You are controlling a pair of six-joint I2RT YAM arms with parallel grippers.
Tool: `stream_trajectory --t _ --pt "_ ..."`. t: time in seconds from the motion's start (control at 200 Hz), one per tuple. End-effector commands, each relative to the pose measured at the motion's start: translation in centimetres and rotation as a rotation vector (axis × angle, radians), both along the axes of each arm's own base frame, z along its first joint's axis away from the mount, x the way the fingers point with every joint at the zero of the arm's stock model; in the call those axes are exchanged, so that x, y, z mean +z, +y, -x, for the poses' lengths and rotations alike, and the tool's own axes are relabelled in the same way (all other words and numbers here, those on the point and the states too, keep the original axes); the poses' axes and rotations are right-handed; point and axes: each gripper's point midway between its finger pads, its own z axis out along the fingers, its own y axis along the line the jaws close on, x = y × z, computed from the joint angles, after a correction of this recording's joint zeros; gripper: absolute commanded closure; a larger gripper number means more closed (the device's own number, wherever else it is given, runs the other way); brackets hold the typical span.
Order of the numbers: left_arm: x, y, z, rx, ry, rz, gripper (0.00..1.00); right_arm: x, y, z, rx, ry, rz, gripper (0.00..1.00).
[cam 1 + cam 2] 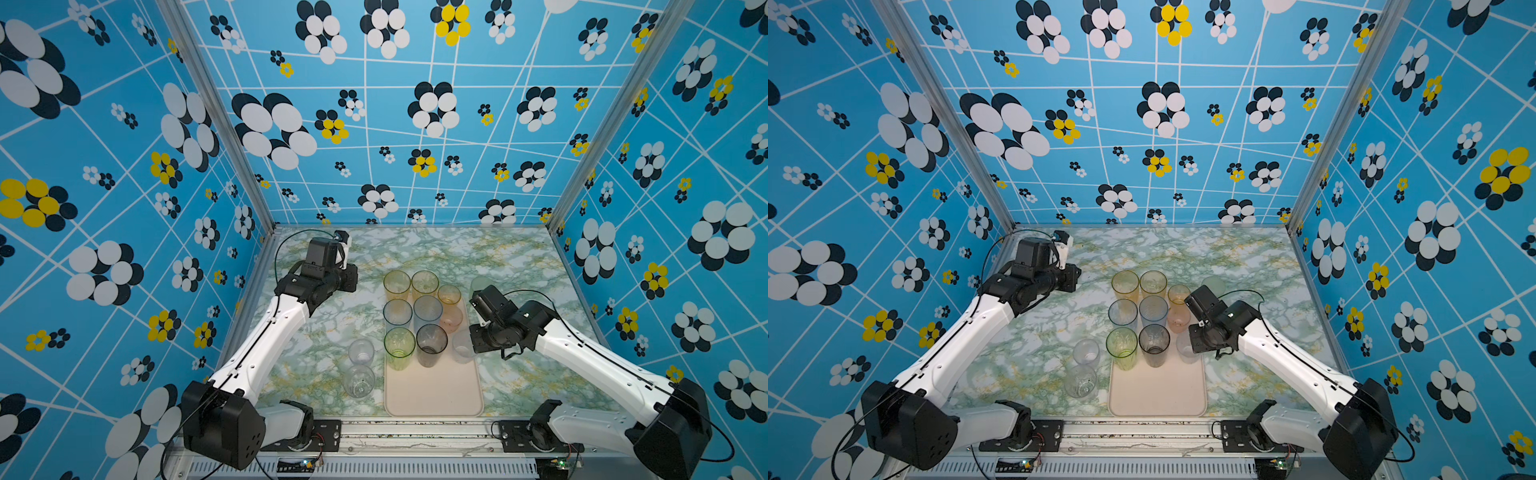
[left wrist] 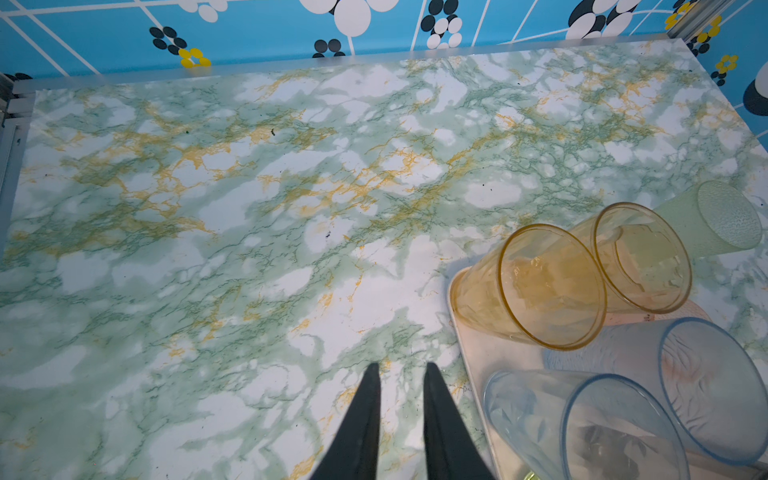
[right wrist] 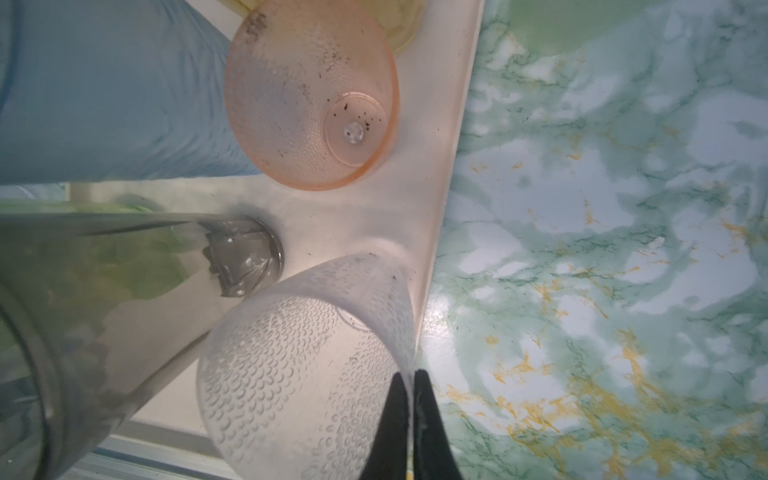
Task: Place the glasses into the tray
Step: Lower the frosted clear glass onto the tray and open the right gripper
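Observation:
The part of the tray beside the grey glass is open below my right gripper, so my right gripper should next move gently down and toward the smoky grey glass to let go of the frosted glass's rim.
The pale cream tray holds several upright glasses in both top views, among them amber, blue, green, smoky grey and pink. My right gripper is shut on the rim of a frosted clear glass just inside the tray's right rim. I cannot tell whether its base touches the tray. Two clear glasses stand on the table left of the tray. My left gripper hovers open and empty over bare table, left of the tray's far corner.
A pale green frosted glass stands on the marble-patterned table beyond the right wrist, outside the tray. Patterned blue walls enclose three sides. An aluminium rail with both arm bases runs along the front edge.

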Motion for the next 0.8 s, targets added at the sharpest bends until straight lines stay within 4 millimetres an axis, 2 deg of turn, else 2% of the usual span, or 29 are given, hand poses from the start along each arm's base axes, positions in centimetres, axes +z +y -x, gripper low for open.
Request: stream_trajectory --t 0.0,0.49,0.795 --pt "0.0 -0.5 0.2 -0.020 0.010 0.007 0.78 -0.5 0.8 -0.4 -0.016 -0.002 -0.027 0.99" --pt "-0.2 -0.5 0.2 -0.022 0.017 0.004 0.78 -2.1 0.5 -0.4 -0.044 0.017 -0.009 0.98" --pt "-0.4 -0.4 0.3 -0.024 0.024 -0.002 0.78 -2.4 0.6 -0.2 -0.050 0.027 -0.016 0.90"
